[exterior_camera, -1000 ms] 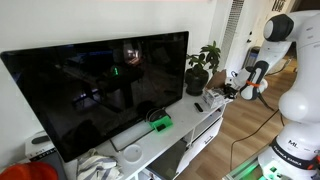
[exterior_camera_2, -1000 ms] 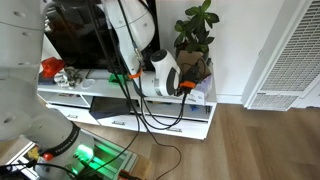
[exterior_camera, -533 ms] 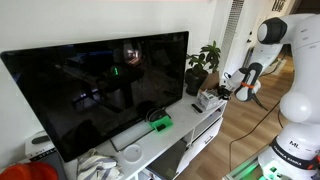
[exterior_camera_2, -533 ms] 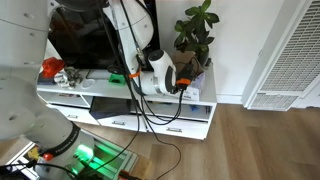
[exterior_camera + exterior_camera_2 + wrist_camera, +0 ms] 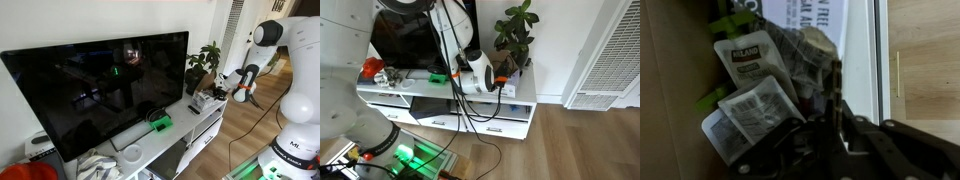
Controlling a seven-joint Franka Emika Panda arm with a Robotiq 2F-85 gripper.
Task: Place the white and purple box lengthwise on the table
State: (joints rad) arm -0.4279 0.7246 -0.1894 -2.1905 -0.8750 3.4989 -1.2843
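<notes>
Next, my gripper moves toward the TV over the white table top and opens to release the box, because the table lies just beneath it.
The white and purple box (image 5: pixel 748 95) fills the left of the wrist view, a whitish carton with printed labels, tilted and close to the camera. My gripper (image 5: pixel 826 112) is shut on its edge, with the dark fingers pressed together. In both exterior views the gripper (image 5: pixel 213 94) (image 5: pixel 506 84) hangs low over the end of the table (image 5: pixel 172 140) (image 5: pixel 522 102) near the plant. The box shows only as a small pale shape at the fingertips (image 5: pixel 204 100). The white table top (image 5: pixel 862 60) lies just beneath.
A large dark TV (image 5: pixel 100 85) stands along the table. A potted plant (image 5: pixel 203 65) (image 5: pixel 515 35) is at the table's end, close behind the gripper. A bright green box (image 5: pixel 160 123) lies under the TV's edge. Clutter (image 5: pixel 375 70) sits at the far end. Cables hang in front (image 5: pixel 470 110).
The arm has moved along the table toward the TV, sliding the box with it over the table top.
</notes>
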